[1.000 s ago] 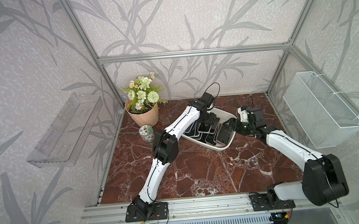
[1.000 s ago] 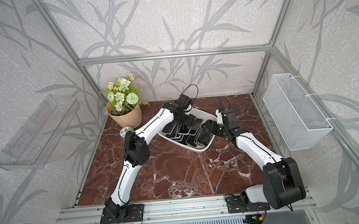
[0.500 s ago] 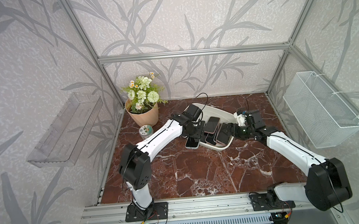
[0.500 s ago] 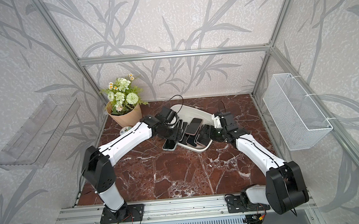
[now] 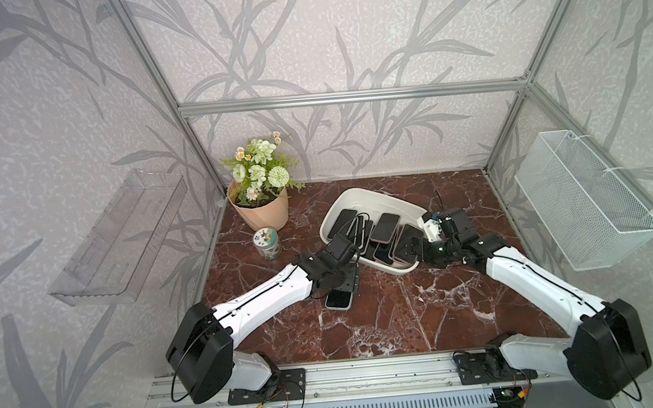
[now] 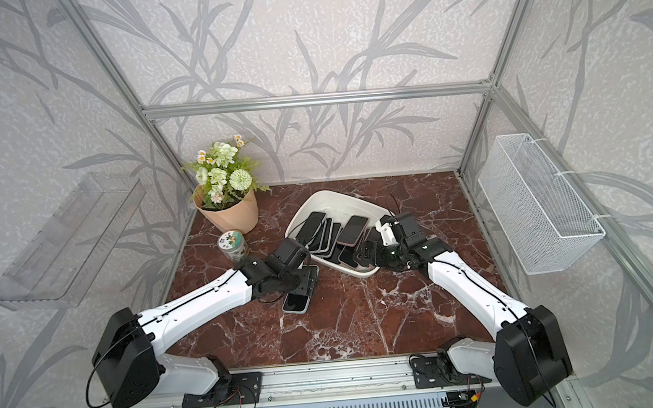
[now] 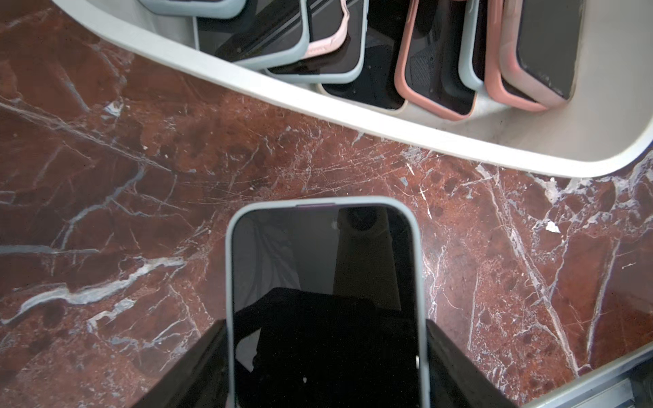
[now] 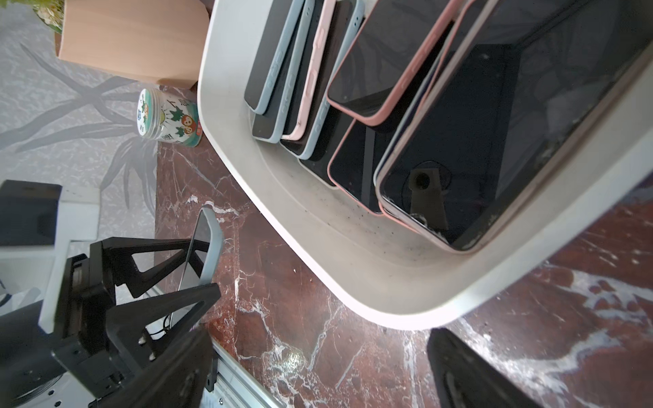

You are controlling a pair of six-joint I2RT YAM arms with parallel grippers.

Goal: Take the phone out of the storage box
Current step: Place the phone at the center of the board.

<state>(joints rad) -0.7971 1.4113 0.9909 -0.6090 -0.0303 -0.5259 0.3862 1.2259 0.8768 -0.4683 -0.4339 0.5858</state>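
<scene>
Next, my left gripper needs to bring the pale blue phone flat down onto the bare marble in front of the storage box (image 5: pixel 376 195) and release its long sides, since the marble lies below.
The off-white storage box (image 5: pixel 376 195) (image 6: pixel 341 195) sits at the back of the marble table and holds several phones (image 5: pixel 385 227) in blue and pink cases. In front of the box's left end, my left gripper (image 5: pixel 343 287) (image 6: pixel 300 284) (image 7: pixel 327 356) is shut on the long sides of a phone (image 5: pixel 339 298) (image 7: pixel 325 282) in a pale blue case, screen up. This phone is outside the box, low over the marble. My right gripper (image 5: pixel 414 248) (image 8: pixel 318 374) stands open at the box's near right end (image 8: pixel 388 307), with only marble between its fingers.
A potted flower (image 5: pixel 264 214) and a small printed jar (image 5: pixel 267 243) stand left of the box. A clear tray (image 5: pixel 120 237) hangs on the left wall. On the right wall is a white wire basket (image 5: pixel 583 200).
My left arm has drawn back out of the box toward the front left, carrying the blue-cased phone down near the table. My right gripper has opened wider beside the box's end.
</scene>
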